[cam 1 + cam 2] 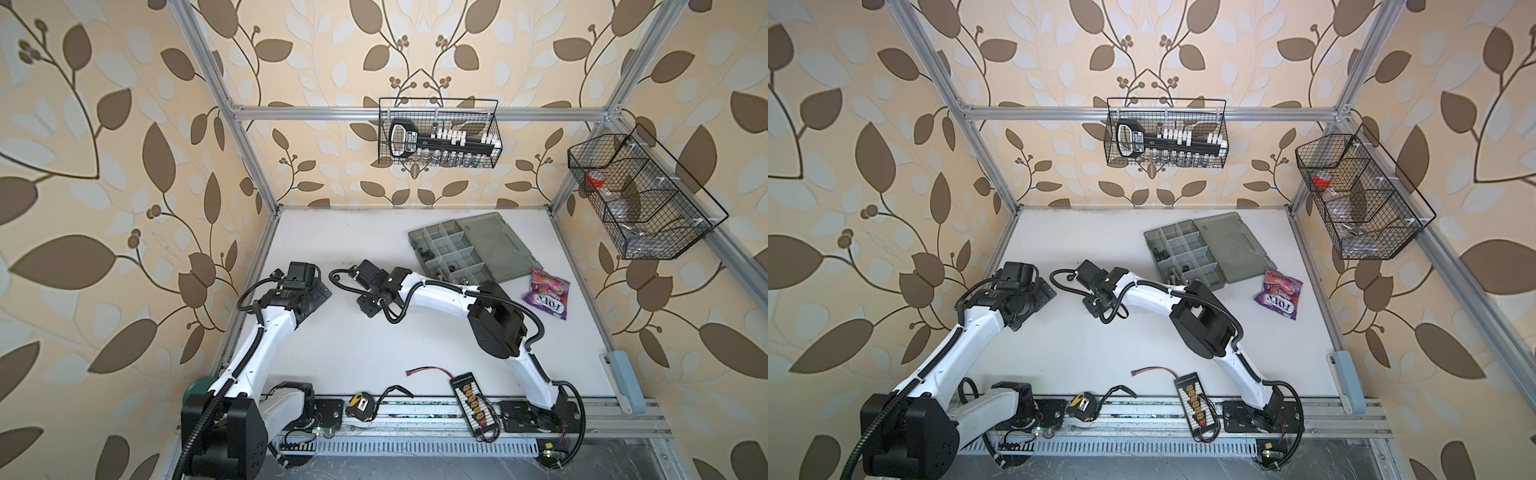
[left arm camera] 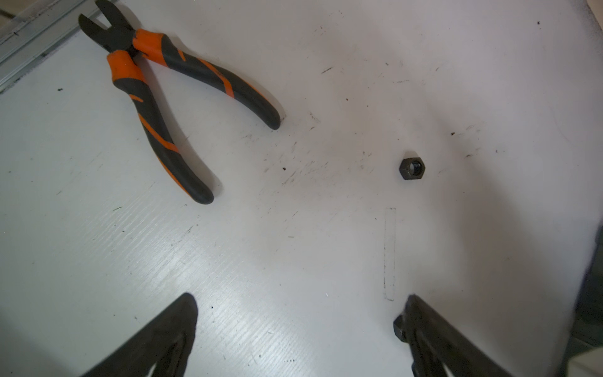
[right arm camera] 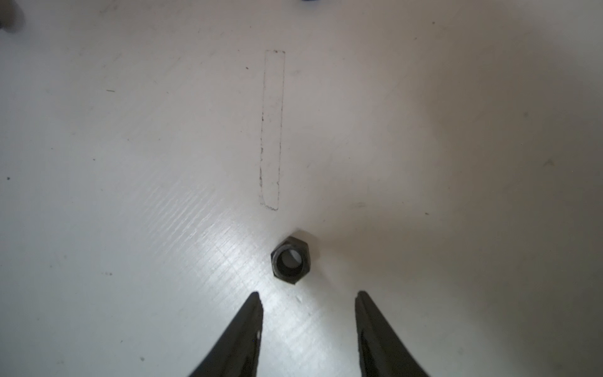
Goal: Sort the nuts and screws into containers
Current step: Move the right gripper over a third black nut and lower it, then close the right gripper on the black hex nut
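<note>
My right gripper needs to lower and advance to close on opposite sides of the black nut point(image 3: 290, 260), which lies below, just ahead of the open fingertips.
A black nut point(image 3: 290, 259) lies flat on the white table just ahead of my right gripper point(image 3: 308, 295), whose jaws stand open and empty. My left gripper point(image 2: 300, 303) is wide open over bare table. Another black nut point(image 2: 411, 168) lies ahead of it, and a second one point(image 2: 399, 328) peeks out beside one finger. The grey organizer case point(image 1: 457, 249) lies open at the back right in both top views. Some compartments hold dark pieces point(image 1: 424, 251) and silver screws point(image 1: 442, 274). Both arms hide the loose nuts in both top views.
Orange-and-black pliers point(image 2: 156, 98) lie near the left rail. A purple candy bag point(image 1: 546, 293) lies right of the case. Two wire baskets point(image 1: 438, 133) point(image 1: 640, 195) hang on the frame. A tape measure point(image 1: 360, 402) and a connector board point(image 1: 471, 397) lie at the front edge.
</note>
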`<move>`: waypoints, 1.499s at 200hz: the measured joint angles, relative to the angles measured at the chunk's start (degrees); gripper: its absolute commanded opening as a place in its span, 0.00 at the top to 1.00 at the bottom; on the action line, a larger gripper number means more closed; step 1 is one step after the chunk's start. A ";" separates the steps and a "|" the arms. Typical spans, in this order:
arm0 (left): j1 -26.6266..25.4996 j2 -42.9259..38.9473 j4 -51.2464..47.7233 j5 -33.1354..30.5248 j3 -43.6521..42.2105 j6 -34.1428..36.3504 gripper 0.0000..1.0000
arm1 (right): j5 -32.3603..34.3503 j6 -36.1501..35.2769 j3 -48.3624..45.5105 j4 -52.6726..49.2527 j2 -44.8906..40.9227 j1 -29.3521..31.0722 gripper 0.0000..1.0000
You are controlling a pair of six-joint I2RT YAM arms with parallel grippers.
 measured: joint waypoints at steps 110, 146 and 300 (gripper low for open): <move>0.00 0.00 -0.09 0.00 0.00 0.02 0.01 | -0.37 -0.85 5.88 -2.23 5.97 0.70 0.55; 0.00 0.00 -0.22 0.00 0.00 0.02 0.01 | -0.35 -1.20 6.78 -2.60 6.69 0.70 0.60; 0.00 0.02 -0.39 0.00 0.00 0.20 0.01 | 1.44 -2.12 6.80 -2.82 6.78 0.81 0.87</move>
